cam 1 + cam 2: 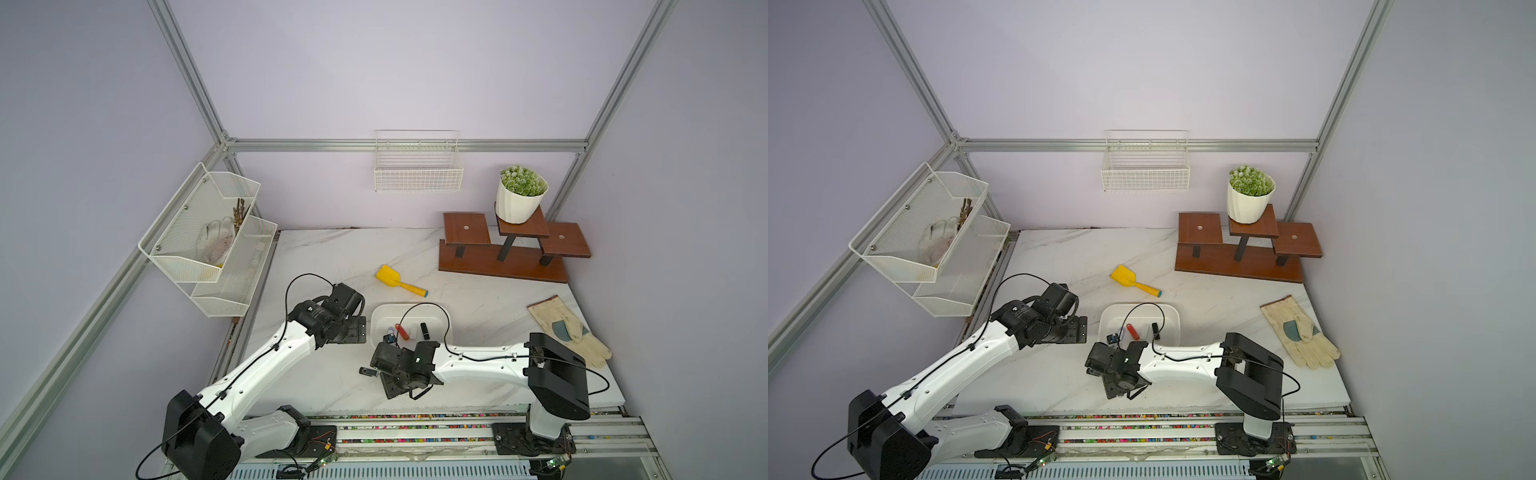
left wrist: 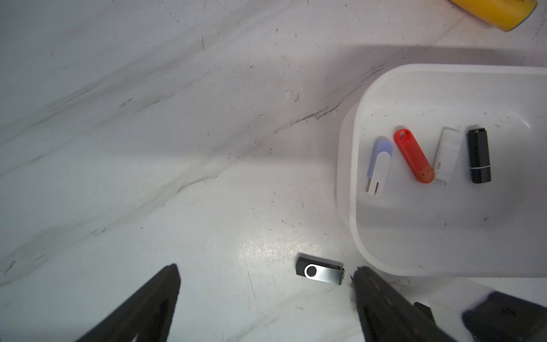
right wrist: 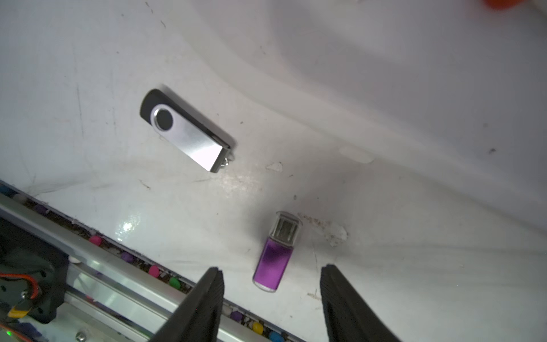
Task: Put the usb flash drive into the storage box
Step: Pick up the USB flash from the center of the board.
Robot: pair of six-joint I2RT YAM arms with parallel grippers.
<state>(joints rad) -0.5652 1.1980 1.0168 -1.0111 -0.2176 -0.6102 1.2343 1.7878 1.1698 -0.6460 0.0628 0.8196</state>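
My right gripper lowers over the purple body of the flash drive beside the clear cap (image 3: 276, 254) next and closes, as the flash drive lies lengthwise between its open fingers.
The storage box (image 1: 384, 308) is a shallow white tray mid-table; its rim (image 2: 344, 192) also shows in the left wrist view. Several flash drives lie inside, among them a red one (image 2: 413, 155) and a black one (image 2: 479, 155). A black and silver swivel usb flash drive (image 1: 368, 372) (image 2: 321, 271) (image 3: 186, 130) lies on the marble outside the box's near left corner. My left gripper (image 2: 266, 274) is open, and the swivel drive rests near one fingertip. A purple flash drive (image 3: 276, 254) lies on the table between the tips of my open right gripper (image 3: 271, 271), untouched.
A yellow scoop (image 1: 399, 282) lies behind the box. A work glove (image 1: 569, 332) is at the right edge, and a wooden stand (image 1: 507, 249) with a potted plant (image 1: 519, 199) at the back right. The table's front rail (image 3: 118, 266) runs close to the right gripper.
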